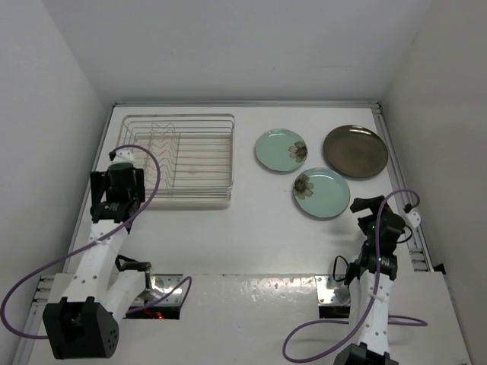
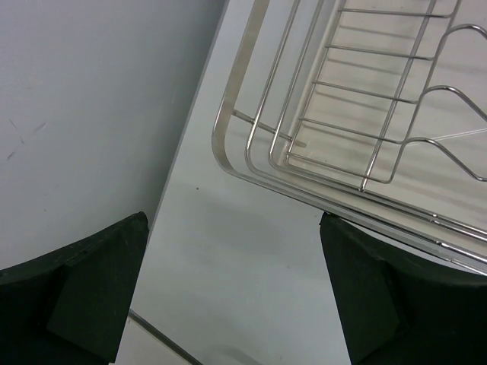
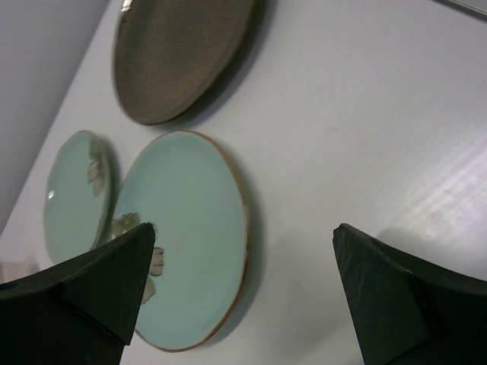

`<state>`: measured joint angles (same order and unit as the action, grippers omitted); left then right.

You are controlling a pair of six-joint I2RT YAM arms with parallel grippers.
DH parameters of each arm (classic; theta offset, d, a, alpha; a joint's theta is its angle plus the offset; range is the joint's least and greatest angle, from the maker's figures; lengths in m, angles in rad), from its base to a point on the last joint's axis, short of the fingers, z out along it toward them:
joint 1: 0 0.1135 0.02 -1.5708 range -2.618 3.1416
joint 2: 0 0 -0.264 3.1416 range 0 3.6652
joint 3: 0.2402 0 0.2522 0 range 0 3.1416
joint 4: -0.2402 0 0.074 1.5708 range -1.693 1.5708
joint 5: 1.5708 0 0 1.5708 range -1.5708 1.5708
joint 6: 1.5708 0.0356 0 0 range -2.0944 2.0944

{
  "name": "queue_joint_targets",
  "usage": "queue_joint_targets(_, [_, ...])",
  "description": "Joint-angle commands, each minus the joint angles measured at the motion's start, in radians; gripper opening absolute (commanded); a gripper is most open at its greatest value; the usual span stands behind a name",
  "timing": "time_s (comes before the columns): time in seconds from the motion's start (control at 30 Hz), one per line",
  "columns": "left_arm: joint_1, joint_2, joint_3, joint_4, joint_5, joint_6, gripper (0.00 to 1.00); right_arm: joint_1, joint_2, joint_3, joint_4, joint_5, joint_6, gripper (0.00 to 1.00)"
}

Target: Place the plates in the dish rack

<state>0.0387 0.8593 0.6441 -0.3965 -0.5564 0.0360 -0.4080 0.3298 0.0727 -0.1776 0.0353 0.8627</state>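
My right gripper should next go to the dark brown plate and move its open fingers outward and down onto its near rim (image 1: 373,169) (image 3: 236,53), clear of the mint plates, because the plate lies outward of the gripper.
The silver wire dish rack (image 1: 179,158) stands empty at the back left; its near corner shows in the left wrist view (image 2: 319,122). Three plates lie flat at the back right: a dark brown plate (image 1: 355,151) (image 3: 179,53), a far mint green plate (image 1: 281,150) (image 3: 72,194), and a near mint green plate (image 1: 322,192) (image 3: 186,236), both with brown flower motifs. My left gripper (image 1: 116,199) (image 2: 232,285) is open and empty, beside the rack's near left corner. My right gripper (image 1: 378,211) (image 3: 243,293) is open and empty, just right of the near mint plate.
White walls close in the table on the left (image 1: 53,137), back and right. A raised white ledge (image 1: 251,304) with metal mounting plates runs along the near edge. Purple cables (image 1: 46,274) loop from both arms.
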Motion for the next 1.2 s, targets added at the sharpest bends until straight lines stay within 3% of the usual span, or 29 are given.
queue_joint_targets(0.0, [-0.008,-0.022,0.022,0.036,-0.007,-0.009,1.0,0.005,-0.015,-0.06,0.322,-0.119,-0.017,1.0])
queue_joint_targets(0.03, [-0.008,-0.022,0.022,0.024,0.028,0.013,1.0,0.008,-0.009,-0.086,0.373,-0.258,-0.069,1.0])
queue_joint_targets(0.1, [-0.008,-0.022,0.022,-0.011,0.078,0.085,1.0,0.005,0.079,-0.039,0.43,-0.314,-0.097,1.0])
queue_joint_targets(0.17, [-0.008,-0.022,0.037,-0.033,0.136,0.128,1.0,0.005,0.153,0.019,0.38,-0.366,-0.144,0.97])
queue_joint_targets(0.2, [-0.008,-0.011,0.048,-0.06,0.156,0.177,1.0,0.005,0.316,0.159,0.219,-0.374,-0.189,0.87])
queue_joint_targets(0.23, [-0.008,-0.011,0.064,-0.077,0.185,0.209,1.0,0.006,0.378,0.221,0.139,-0.371,-0.212,0.82])
queue_joint_targets(0.27, [-0.008,-0.002,0.107,-0.097,0.279,0.252,1.0,-0.002,0.566,0.286,-0.019,-0.368,-0.256,0.78])
queue_joint_targets(0.33, [-0.031,0.033,0.172,-0.218,0.407,0.426,1.0,-0.012,0.676,0.517,-0.231,-0.377,-0.283,0.74])
queue_joint_targets(0.4, [-0.059,0.073,0.306,-0.394,0.542,0.528,1.0,-0.035,0.773,0.585,-0.206,-0.509,-0.263,0.76])
queue_joint_targets(0.47, [-0.111,0.154,0.473,-0.511,0.588,0.634,1.0,-0.005,0.794,0.584,0.022,-0.581,-0.204,0.81])
queue_joint_targets(0.53, [-0.161,0.214,0.581,-0.637,0.598,0.672,1.0,0.055,0.824,0.654,0.169,-0.584,-0.185,0.81])
queue_joint_targets(0.57, [-0.178,0.277,0.633,-0.672,0.598,0.673,1.0,0.099,0.916,0.698,0.162,-0.546,-0.212,0.81])
queue_joint_targets(0.7, [-0.272,0.429,0.906,-0.777,0.563,0.654,1.0,0.224,1.116,1.002,-0.159,-0.326,-0.315,0.72])
queue_joint_targets(0.87, [-0.335,0.514,0.994,-0.688,0.524,0.556,1.0,0.218,1.186,0.947,0.091,-0.44,-0.24,0.78])
queue_joint_targets(0.93, [-0.347,0.53,1.003,-0.624,0.495,0.538,1.0,0.228,1.275,1.051,-0.08,-0.387,-0.252,0.75])
queue_joint_targets(1.0, [-0.356,0.556,1.043,-0.614,0.484,0.527,1.0,0.203,1.287,1.075,-0.085,-0.297,-0.161,0.74])
queue_joint_targets(1.17, [-0.379,0.645,1.072,-0.59,0.451,0.527,1.0,-0.001,1.218,0.694,0.336,-0.319,0.201,0.81])
